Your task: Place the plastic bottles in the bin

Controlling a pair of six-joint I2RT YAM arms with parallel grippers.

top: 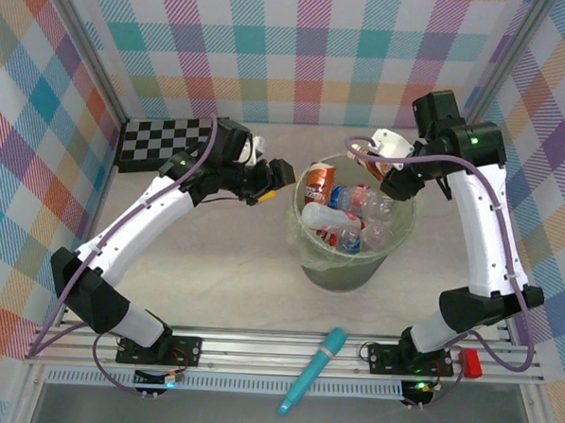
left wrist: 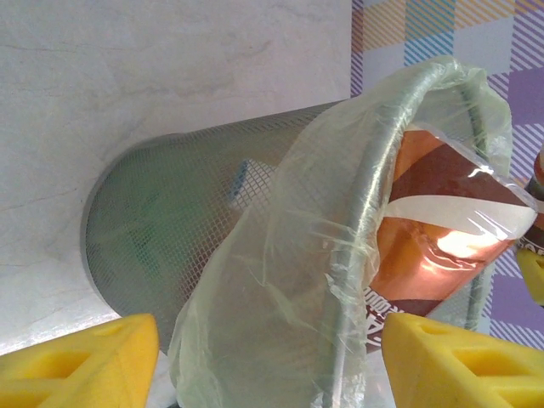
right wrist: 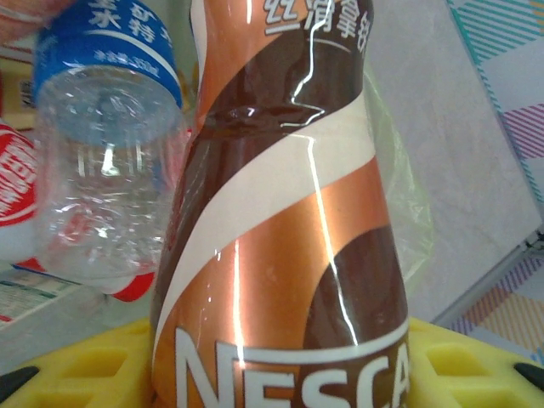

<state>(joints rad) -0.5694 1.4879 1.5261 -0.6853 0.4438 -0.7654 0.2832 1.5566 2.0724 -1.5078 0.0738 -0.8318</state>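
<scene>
My right gripper should next lower the orange-brown bottle into the far inside of the bin, beside the clear blue-labelled bottle [right wrist: 102,170], and let go of it, because that spot is below.
The pale-green bin [top: 348,272] with a clear liner stands at mid-table, holding several plastic bottles [top: 358,211] with red, blue and orange-brown labels. My right gripper [top: 391,177] hangs over the bin's far right rim, shut on an orange-brown bottle [right wrist: 280,238] between its yellow fingers [right wrist: 476,357]. A clear blue-labelled bottle [right wrist: 102,170] lies right beside the held one. My left gripper [top: 283,174] sits by the bin's left rim, open; its yellow fingertips [left wrist: 76,357] stop short of the liner-covered rim [left wrist: 365,255] without holding anything. Another orange-brown bottle [left wrist: 433,229] leans inside behind the liner.
A black-and-white checkerboard [top: 163,139] lies at the far left. A teal pen-shaped tube [top: 314,370] rests on the front rail between the arm bases. Plaid walls close in the table on the left, back and right.
</scene>
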